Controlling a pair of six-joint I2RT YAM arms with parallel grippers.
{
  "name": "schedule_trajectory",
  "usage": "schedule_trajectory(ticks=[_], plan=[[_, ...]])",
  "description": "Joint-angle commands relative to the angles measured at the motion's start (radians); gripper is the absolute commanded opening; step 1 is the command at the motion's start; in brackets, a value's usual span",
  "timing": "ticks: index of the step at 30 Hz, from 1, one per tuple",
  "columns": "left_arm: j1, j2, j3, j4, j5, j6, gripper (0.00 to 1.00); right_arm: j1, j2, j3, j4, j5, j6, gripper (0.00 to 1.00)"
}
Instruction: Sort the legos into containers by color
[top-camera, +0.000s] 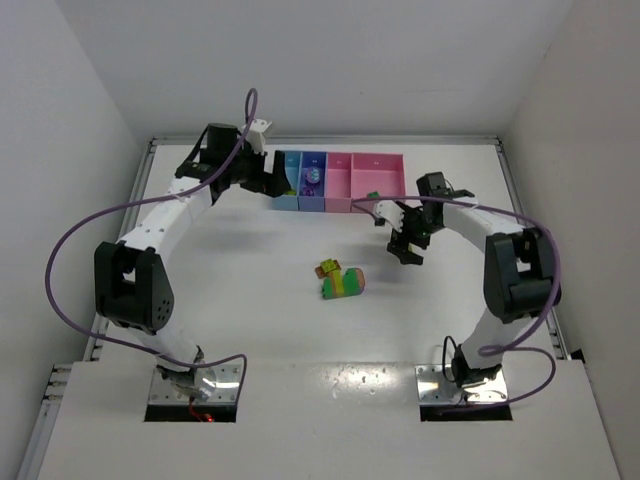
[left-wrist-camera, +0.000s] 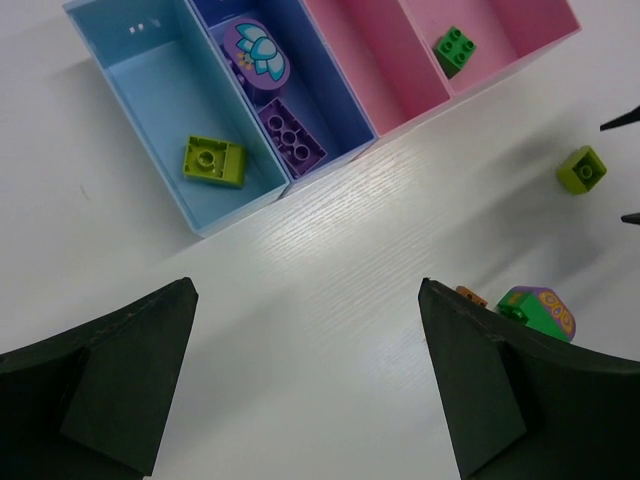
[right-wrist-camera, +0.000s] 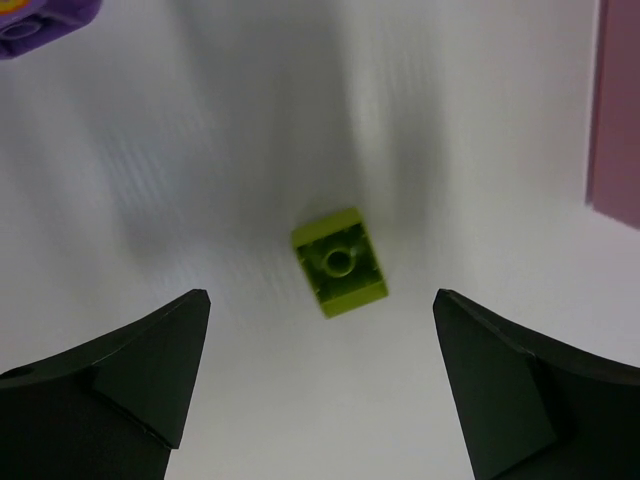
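The loose lime lego (right-wrist-camera: 340, 263) lies below and still just beyond my right gripper's open fingers. My right gripper moves down next until they straddle it, then closes.
The containers (left-wrist-camera: 205, 215) lie ahead of my open left gripper (left-wrist-camera: 307, 285), which has nothing between its fingers. A lime lego (left-wrist-camera: 213, 161) sits in the light blue bin. Purple legos (left-wrist-camera: 291, 146) sit in the blue-purple bin, and a green lego (left-wrist-camera: 454, 50) in the wider pink bin (top-camera: 378, 178). My right gripper (right-wrist-camera: 322, 295) hangs open over the table. A loose lime lego (right-wrist-camera: 340, 262) lies just beyond its fingertips, untouched. A striped clump of legos (top-camera: 343, 282) rests mid-table with a small lime-topped clump (top-camera: 327, 268) beside it.
The narrow pink bin (left-wrist-camera: 375, 60) holds nothing I can see. A pink bin wall (right-wrist-camera: 615, 110) stands to the right of my right gripper. White enclosure walls border the table on the left, right and back.
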Motion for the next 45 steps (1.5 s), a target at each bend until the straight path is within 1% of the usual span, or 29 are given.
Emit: schedule_trajectory(ticks=[1, 7, 11, 12, 14, 15, 16, 17, 19, 20, 22, 23, 25, 26, 27, 28, 30, 31, 32, 33, 34, 35, 36, 37, 38, 39, 40, 41, 45], plan=[[-0.007, -0.049, -0.005, 0.009, -0.028, 0.036, 1.00, -0.001, 0.079, 0.111, -0.014, -0.043, -0.048, 0.93], [0.014, -0.049, -0.005, 0.009, -0.028, 0.036, 1.00, -0.001, 0.176, 0.173, -0.064, -0.009, -0.089, 0.81], [0.027, -0.049, -0.005, 0.009, -0.028, 0.045, 1.00, -0.001, 0.195, 0.173, -0.074, 0.014, -0.121, 0.80], [0.027, -0.038, -0.005, 0.000, -0.028, 0.045, 1.00, -0.001, 0.195, 0.173, -0.074, 0.014, -0.121, 0.78], [0.036, -0.038, 0.004, 0.000, -0.028, 0.045, 1.00, -0.001, 0.204, 0.164, -0.074, 0.034, -0.130, 0.71], [0.036, -0.038, 0.004, 0.000, -0.028, 0.045, 1.00, -0.001, 0.204, 0.155, -0.058, 0.046, -0.130, 0.62], [0.036, -0.038, 0.004, 0.000, -0.028, 0.045, 1.00, -0.001, 0.204, 0.155, -0.049, 0.046, -0.130, 0.62], [0.036, -0.038, 0.004, 0.000, -0.028, 0.045, 1.00, 0.008, 0.204, 0.145, -0.049, 0.057, -0.130, 0.54], [0.036, -0.038, 0.004, 0.000, -0.028, 0.045, 1.00, 0.008, 0.204, 0.145, -0.038, 0.057, -0.130, 0.43], [0.045, -0.038, -0.005, 0.000, -0.028, 0.045, 1.00, 0.008, 0.190, 0.145, -0.038, 0.045, -0.130, 0.33], [0.045, -0.038, -0.019, 0.000, -0.039, 0.033, 1.00, 0.033, 0.178, 0.196, -0.076, 0.020, -0.100, 0.23], [0.045, -0.063, -0.031, 0.012, -0.039, 0.013, 1.00, 0.042, 0.164, 0.248, -0.093, -0.019, -0.080, 0.15], [0.071, -0.089, -0.080, 0.046, -0.050, -0.011, 1.00, 0.073, 0.150, 0.324, -0.130, -0.081, -0.016, 0.09], [0.071, -0.103, -0.098, 0.057, -0.050, -0.011, 1.00, 0.073, 0.150, 0.352, -0.141, -0.104, 0.006, 0.03], [0.085, -0.125, -0.123, 0.057, -0.050, -0.025, 1.00, 0.097, 0.150, 0.383, -0.155, -0.125, 0.024, 0.01], [0.097, -0.135, -0.123, 0.067, -0.050, -0.025, 1.00, 0.097, 0.150, 0.456, -0.194, -0.183, 0.070, 0.00], [0.109, -0.149, -0.137, 0.068, -0.039, -0.046, 1.00, 0.111, 0.162, 0.542, -0.213, -0.251, 0.141, 0.00], [0.123, -0.161, -0.149, 0.068, -0.039, -0.047, 1.00, 0.135, 0.172, 0.588, -0.213, -0.318, 0.253, 0.00], [0.132, -0.161, -0.149, 0.078, -0.039, -0.060, 1.00, 0.146, 0.201, 0.681, -0.177, -0.342, 0.332, 0.00], [0.143, -0.172, -0.149, 0.078, -0.039, -0.073, 1.00, 0.155, 0.224, 0.728, -0.135, -0.359, 0.422, 0.00], [0.143, -0.172, -0.149, 0.078, -0.039, -0.073, 1.00, 0.172, 0.253, 0.822, -0.088, -0.369, 0.589, 0.00], [0.152, -0.172, -0.149, 0.089, -0.039, -0.082, 1.00, 0.182, 0.290, 0.878, -0.005, -0.370, 0.662, 0.00], [0.152, -0.172, -0.149, 0.089, -0.039, -0.082, 1.00, 0.191, 0.387, 0.941, 0.023, -0.354, 0.731, 0.00], [0.162, -0.172, -0.149, 0.089, -0.051, -0.091, 1.00, 0.202, 0.444, 1.077, 0.049, -0.354, 0.867, 0.00], [0.162, -0.172, -0.135, 0.089, -0.063, -0.091, 1.00, 0.202, 0.563, 1.154, 0.081, -0.339, 0.924, 0.00], [0.162, -0.172, -0.122, 0.089, -0.063, -0.091, 1.00, 0.211, 0.624, 1.302, 0.090, -0.339, 0.981, 0.00], [0.172, -0.160, -0.122, 0.089, -0.063, -0.091, 1.00, 0.211, 0.673, 1.363, 0.100, -0.339, 1.079, 0.00], [0.172, -0.159, -0.108, 0.089, -0.072, -0.102, 1.00, 0.221, 0.713, 1.420, 0.141, -0.328, 1.124, 0.00], [0.200, -0.159, -0.099, 0.078, -0.073, -0.102, 1.00, 0.248, 0.749, 1.347, 0.267, -0.308, 1.216, 0.00]])
